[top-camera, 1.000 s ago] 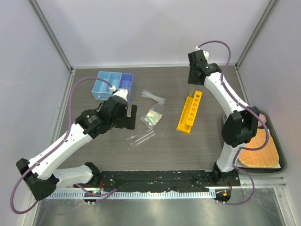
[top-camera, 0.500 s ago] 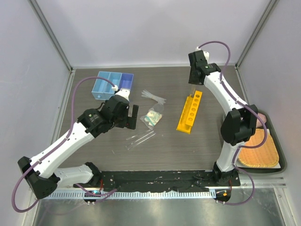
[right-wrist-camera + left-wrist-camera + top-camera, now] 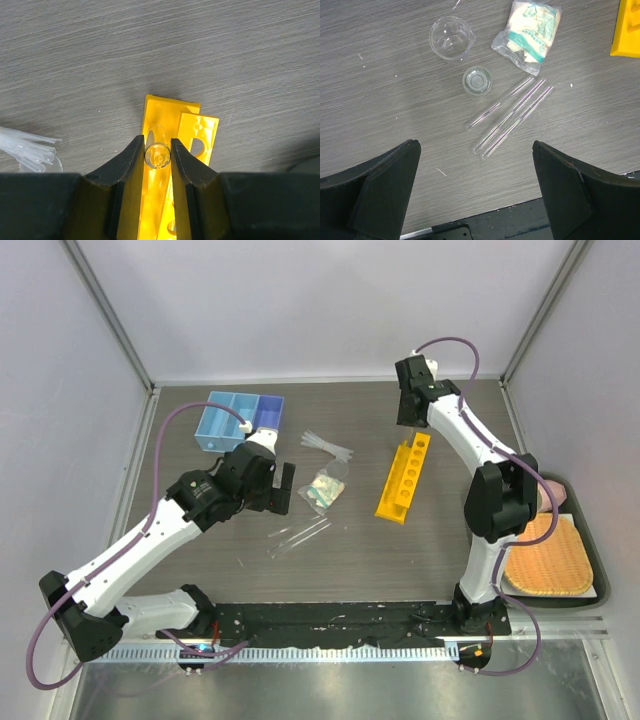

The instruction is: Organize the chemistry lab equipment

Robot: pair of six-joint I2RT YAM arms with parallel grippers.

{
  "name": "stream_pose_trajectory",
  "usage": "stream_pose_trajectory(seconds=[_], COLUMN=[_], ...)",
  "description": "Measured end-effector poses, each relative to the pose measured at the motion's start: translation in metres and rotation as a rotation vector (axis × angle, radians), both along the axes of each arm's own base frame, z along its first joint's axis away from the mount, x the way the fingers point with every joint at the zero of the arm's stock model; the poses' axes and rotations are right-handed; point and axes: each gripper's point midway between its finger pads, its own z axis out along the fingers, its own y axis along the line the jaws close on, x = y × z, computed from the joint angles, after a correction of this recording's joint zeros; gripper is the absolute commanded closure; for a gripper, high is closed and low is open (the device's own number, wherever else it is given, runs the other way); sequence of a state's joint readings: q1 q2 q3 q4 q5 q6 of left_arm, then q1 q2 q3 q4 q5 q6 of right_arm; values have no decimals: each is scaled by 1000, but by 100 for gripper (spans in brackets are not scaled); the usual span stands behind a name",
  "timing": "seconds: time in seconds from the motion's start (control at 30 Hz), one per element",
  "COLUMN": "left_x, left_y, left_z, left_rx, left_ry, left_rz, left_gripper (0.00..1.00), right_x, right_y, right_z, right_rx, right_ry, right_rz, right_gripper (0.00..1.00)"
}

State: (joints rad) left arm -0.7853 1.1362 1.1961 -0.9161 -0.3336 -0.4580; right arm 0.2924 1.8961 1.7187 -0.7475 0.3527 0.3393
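The test tube already hangs upright at the yellow rack's far end, beside the rack's piece with holes, so next I will lower my right gripper there and release the tube.
The long yellow rack lies on the table right of centre. My right gripper hovers over its far end, shut on a clear test tube held upright above the rack. My left gripper is open and empty. In the left wrist view it hangs above three thin tubes that lie side by side. Beyond them are a tiny beaker, a small round clear dish and the green-beige packet. Clear droppers lie behind the packet.
A blue divided bin stands at the back left. The orange woven mat lies on a tray at the right edge, with the pink cup partly hidden behind the right arm. A black strip runs along the near edge.
My right gripper has come down a little over the rack's far end, still holding the tube. The left arm has barely moved.
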Motion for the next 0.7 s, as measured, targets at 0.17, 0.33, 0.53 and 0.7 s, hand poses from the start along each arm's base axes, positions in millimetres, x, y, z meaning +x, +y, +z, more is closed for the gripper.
stream_pose_trajectory(seconds=[0.17,0.33,0.53,0.7], left_x=[0,0,0,0], left_y=[0,0,1,0], left_z=[0,0,0,0], left_rx=[3,7,13,13], left_ry=[0,-1,-3,-4], left_rz=[-2,-7,-13,-15], left_gripper=[0,0,0,0], right_x=[-1,-12,-11,-18], right_y=[1,-1,-1,0], right_z=[-12,-42,-44,-40], right_rx=[0,-6,-4,-30], right_ry=[15,70,65,89], right_rz=[1,0,-6,4], right_gripper=[99,87,49,37])
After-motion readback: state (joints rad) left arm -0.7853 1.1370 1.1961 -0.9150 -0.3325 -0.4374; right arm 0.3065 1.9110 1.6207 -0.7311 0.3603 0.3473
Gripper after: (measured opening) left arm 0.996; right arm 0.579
